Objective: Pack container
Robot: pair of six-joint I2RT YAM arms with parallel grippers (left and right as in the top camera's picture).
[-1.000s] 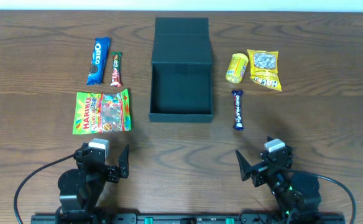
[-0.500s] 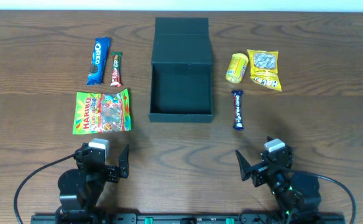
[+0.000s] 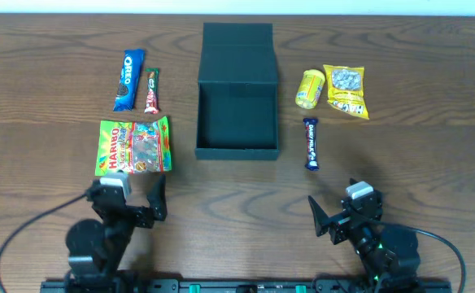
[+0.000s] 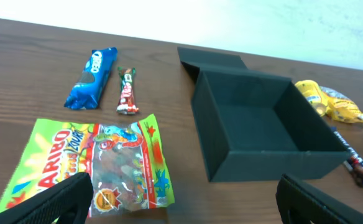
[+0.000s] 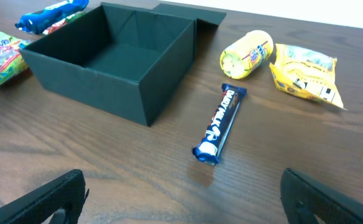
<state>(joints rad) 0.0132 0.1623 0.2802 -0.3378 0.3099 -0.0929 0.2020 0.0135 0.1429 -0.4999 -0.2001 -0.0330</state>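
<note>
I should reach outward with my left gripper next, because the Haribo gummy bag lies flat outward. I should tip the gripper's open fingers down and lower them onto the bag's middle (image 3: pixel 135 147) (image 4: pixel 92 163).
The dark green-black container (image 3: pixel 237 124) stands open and empty at mid-table, its flap lid (image 3: pixel 237 52) folded back behind it. It also shows in the left wrist view (image 4: pixel 256 149) and the right wrist view (image 5: pixel 116 81). My left gripper (image 3: pixel 133 195) is open and empty just below the Haribo gummy bag (image 3: pixel 133 146), whose near edge lies between its fingers in the left wrist view (image 4: pixel 107 168). My right gripper (image 3: pixel 335 213) is open and empty near the front edge, below the blue Dairy Milk bar (image 3: pixel 311 143), which also shows in the right wrist view (image 5: pixel 219 123).
Left of the container lie a blue Oreo pack (image 3: pixel 128 79) and a small red-green bar (image 3: pixel 152 90). Right of it lie a yellow rolled packet (image 3: pixel 310 88) and a yellow snack bag (image 3: pixel 346 90). The table's front edge is just behind both arms.
My left arm has moved forward and a little left, toward the Haribo bag. The right arm and all packets are unchanged.
</note>
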